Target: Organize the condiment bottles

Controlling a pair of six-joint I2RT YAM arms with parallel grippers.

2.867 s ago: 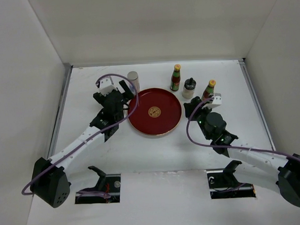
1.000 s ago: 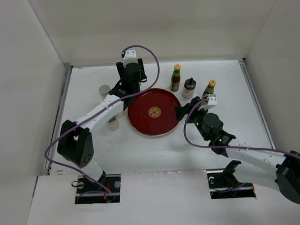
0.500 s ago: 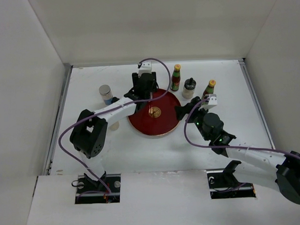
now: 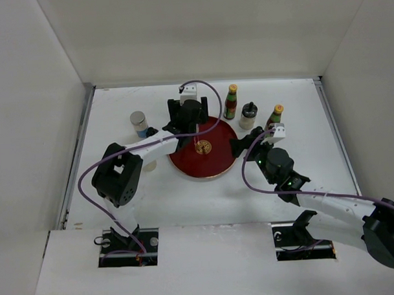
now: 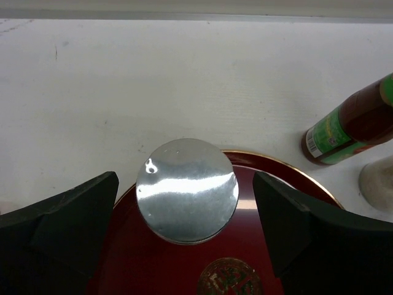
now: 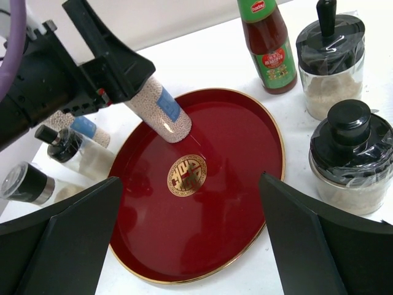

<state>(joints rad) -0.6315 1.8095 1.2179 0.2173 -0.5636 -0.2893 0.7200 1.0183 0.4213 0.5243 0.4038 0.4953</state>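
My left gripper should rise off this shaker's cap next and go down around the other shaker's silver cap, as that shaker stands to its left in the top view.
A silver-capped shaker (image 5: 187, 190) with white grains and a blue label (image 6: 161, 112) stands on the far-left part of the round red plate (image 4: 213, 161). My left gripper (image 5: 186, 206) is open around its cap, with a gap on each side. In the top view the left gripper (image 4: 191, 120) hides that shaker. My right gripper (image 6: 190, 184) hangs open over the plate's near-right rim, holding nothing. A sauce bottle (image 4: 231, 101), a black-topped shaker (image 4: 248, 115) and a second sauce bottle (image 4: 274, 117) stand behind the plate to the right.
Another silver-capped shaker (image 4: 139, 122) stands left of the plate, with a black-topped one (image 6: 61, 144) near it. A black-topped shaker (image 6: 350, 157) sits close to my right gripper's right finger. White walls enclose the table on three sides.
My left arm swung right from the back left with the silver-capped shaker to the plate's far-left part. Its jaws have now opened off the shaker. The right arm has stayed put.
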